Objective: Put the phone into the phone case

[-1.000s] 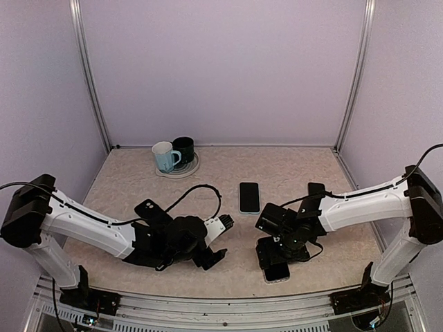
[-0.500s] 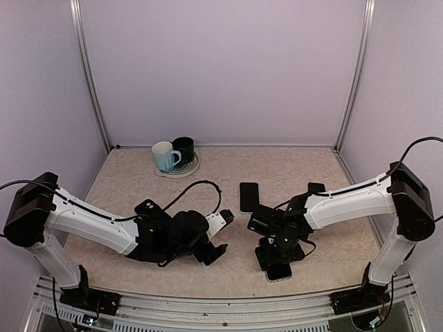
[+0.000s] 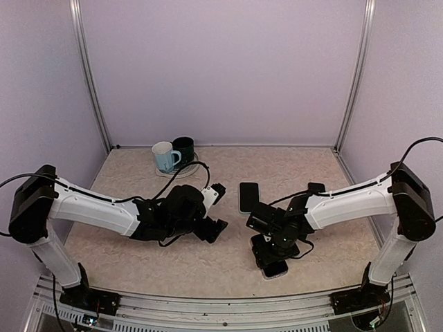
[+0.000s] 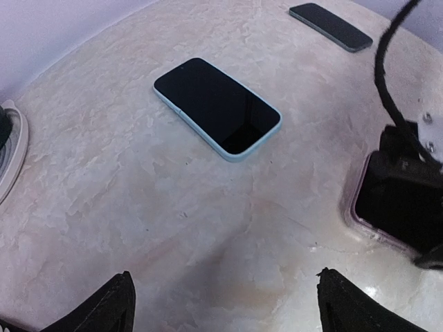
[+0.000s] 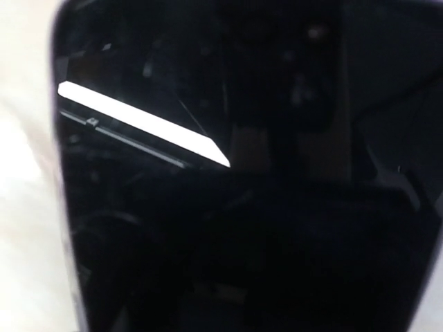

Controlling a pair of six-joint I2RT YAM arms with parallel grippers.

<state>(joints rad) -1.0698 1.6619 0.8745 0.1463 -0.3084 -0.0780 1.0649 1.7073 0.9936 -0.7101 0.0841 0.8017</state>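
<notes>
My left gripper moves its fingers to the right in the top view next, where the purple-edged phone lies, onto the phone's uncovered far corner [image 3: 255,239] [image 4: 353,211].
A black-screened phone with a pale blue rim [image 3: 249,197] lies flat at the table's middle; in the left wrist view it [image 4: 218,107] is ahead of the fingers. My left gripper [image 3: 213,232] [image 4: 232,308] is open and empty, low over bare table left of the phone. A clear pinkish phone case [image 3: 277,271] [image 4: 377,214] lies near the front edge with a dark glossy slab in it. My right gripper [image 3: 271,252] is right down on top of it. The right wrist view is filled by that black glossy screen [image 5: 228,207]; its fingers are not discernible.
A second dark phone-like slab [image 3: 316,188] [image 4: 331,26] lies at the right behind the right arm. A plate [image 3: 187,171] with a light blue mug [image 3: 164,156] and a dark mug [image 3: 184,148] stands at the back left. The left arm's cable loops above the table.
My left gripper has moved away from the front edge toward the table's middle. My right gripper has shifted slightly left over the case near the front edge.
</notes>
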